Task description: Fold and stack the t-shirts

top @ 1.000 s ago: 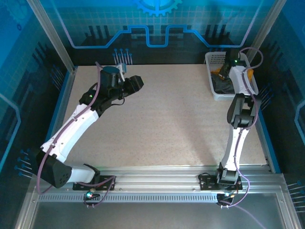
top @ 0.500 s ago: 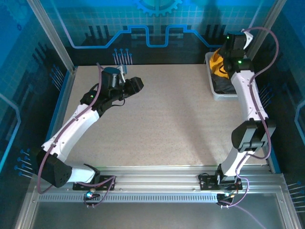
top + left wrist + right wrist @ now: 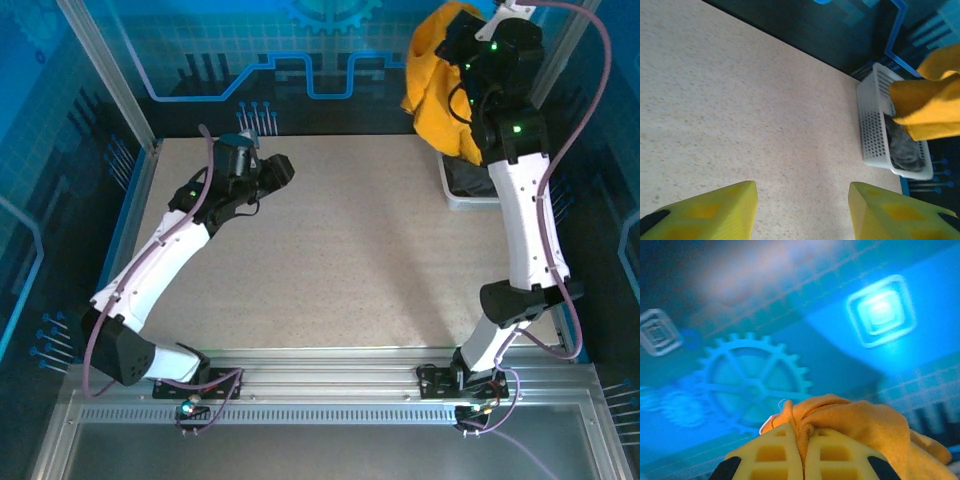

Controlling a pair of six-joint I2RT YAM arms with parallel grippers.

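Observation:
I should swing my right gripper away from the basket (image 3: pixel 872 125) and down to the bare tabletop between the arms and release the t-shirt there, since the space there is open.
The orange-yellow t-shirt (image 3: pixel 436 85) hangs bunched in the air at the back right, above the basket, and shows again in the left wrist view (image 3: pixel 930 107). My right gripper (image 3: pixel 805 437) is shut on a fold of the orange-yellow t-shirt (image 3: pixel 860 427), raised high at the back right (image 3: pixel 462 35). The charcoal grey t-shirt (image 3: pixel 470 180) lies inside the white basket (image 3: pixel 872 125), its grey cloth (image 3: pixel 902 150) visible over the rim. My left gripper (image 3: pixel 802 195) hovers open over bare table at the back left (image 3: pixel 280 168), its yellow fingertips (image 3: pixel 725 205) wide apart.
The white lattice basket (image 3: pixel 452 195) stands at the table's back right corner. A speckled beige tabletop (image 3: pixel 350 260) spreads between the arms. Metal frame posts and blue panels enclose the sides and back.
My right arm has risen out of the basket, lifting the orange-yellow t-shirt from inside it to high above it. The left gripper has shifted only slightly.

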